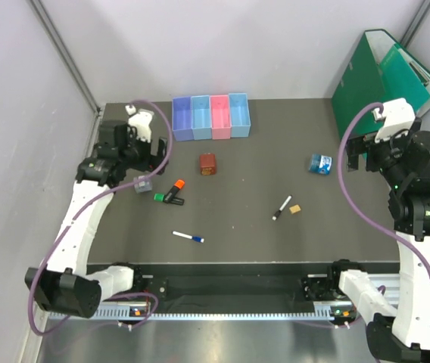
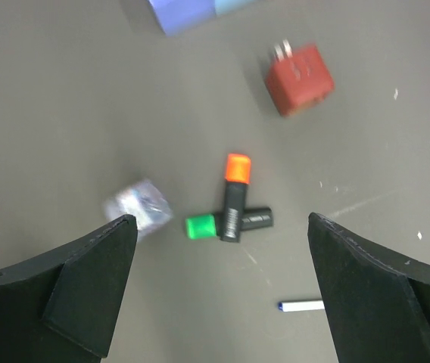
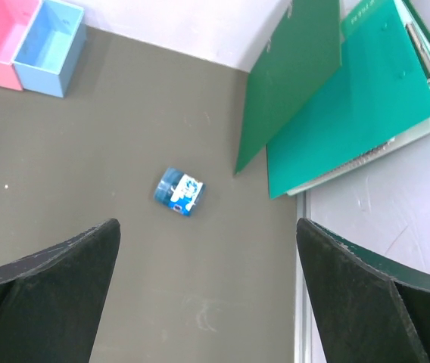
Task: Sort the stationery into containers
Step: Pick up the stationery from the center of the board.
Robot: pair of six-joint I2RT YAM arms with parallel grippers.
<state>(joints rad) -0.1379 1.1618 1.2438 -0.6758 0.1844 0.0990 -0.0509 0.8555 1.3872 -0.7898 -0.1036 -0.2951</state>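
Observation:
My left gripper swings to the right in the top view next, turns and lowers around the red-brown block [image 1: 207, 164] [image 2: 300, 79], since bare table around it leaves the fingers room.
The containers [image 1: 211, 117] form a row of four joined bins at the back: purple-blue, light blue, pink [image 3: 3, 38], light blue [image 3: 48, 45]. The stationery lies loose on the dark table. An orange-and-black highlighter [image 2: 235, 197] rests across a green one [image 2: 200, 226], with a small grey piece [image 2: 138, 204] to their left. Nearer the front lie a white pen with a blue cap [image 1: 188, 237], a black-and-white marker [image 1: 281, 207] and a tan eraser [image 1: 295, 209]. The blue labelled jar [image 3: 179, 191] lies at the right. My left gripper [image 2: 221, 218] hangs open high above the highlighters. My right gripper [image 3: 206, 223] hangs open above the table near the jar.
A red-brown block [image 2: 298, 78] lies in front of the bins. Green folders [image 3: 351, 91] lean at the back right corner, by the table's right edge. Grey walls close in the left side and the back.

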